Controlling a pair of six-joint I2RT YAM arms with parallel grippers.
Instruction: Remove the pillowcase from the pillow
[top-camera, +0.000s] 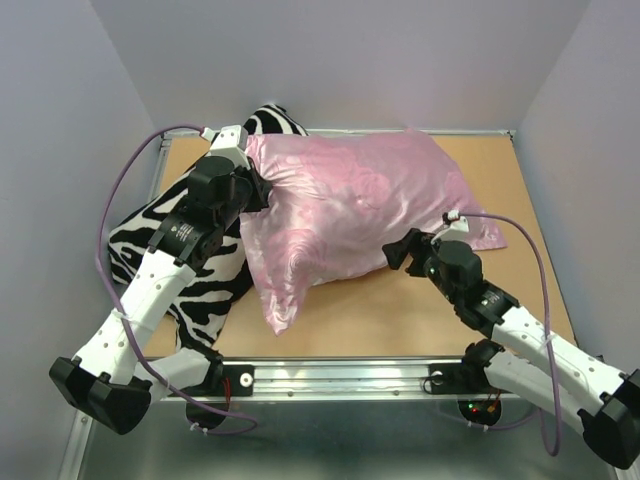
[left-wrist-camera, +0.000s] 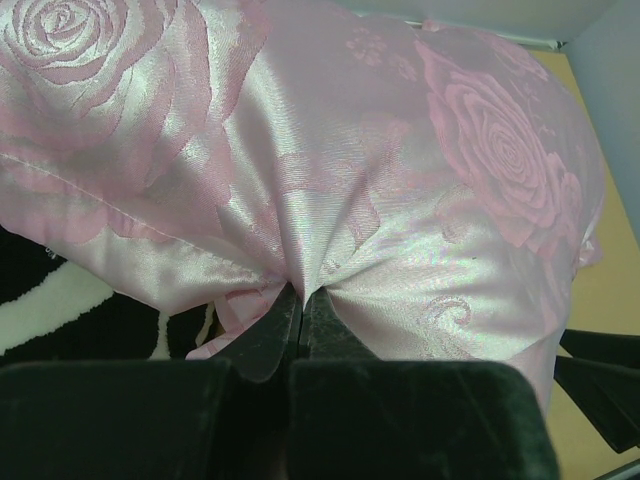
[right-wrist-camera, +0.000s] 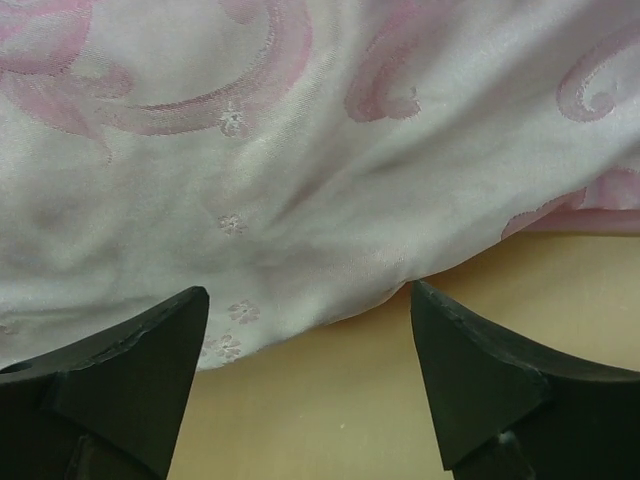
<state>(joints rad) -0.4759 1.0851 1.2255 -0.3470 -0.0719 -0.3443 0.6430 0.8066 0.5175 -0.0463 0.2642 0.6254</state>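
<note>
The pillowcase's open edge lies between my right gripper's spread fingers with bare table below, so next my right gripper will dip and reach outward to close on the pillowcase's near open edge (right-wrist-camera: 392, 290).
The pink satin pillowcase (top-camera: 350, 200) with its rose pattern covers the pillow and lies across the middle of the table; the white pillow itself is hidden inside. My left gripper (top-camera: 262, 190) is shut on a pinch of the pillowcase at its left end; in the left wrist view the pillowcase (left-wrist-camera: 400, 180) puckers into my left gripper (left-wrist-camera: 300, 296). My right gripper (top-camera: 400, 250) is open at the near edge of the case. In the right wrist view my right gripper (right-wrist-camera: 310, 300) has its fingers spread in front of the pillowcase (right-wrist-camera: 300, 150), holding nothing.
A black-and-white zebra-striped pillow (top-camera: 190, 270) lies at the left under my left arm and partly under the pink case. The brown table (top-camera: 380, 310) is bare in front of the case. Grey walls enclose the back and sides.
</note>
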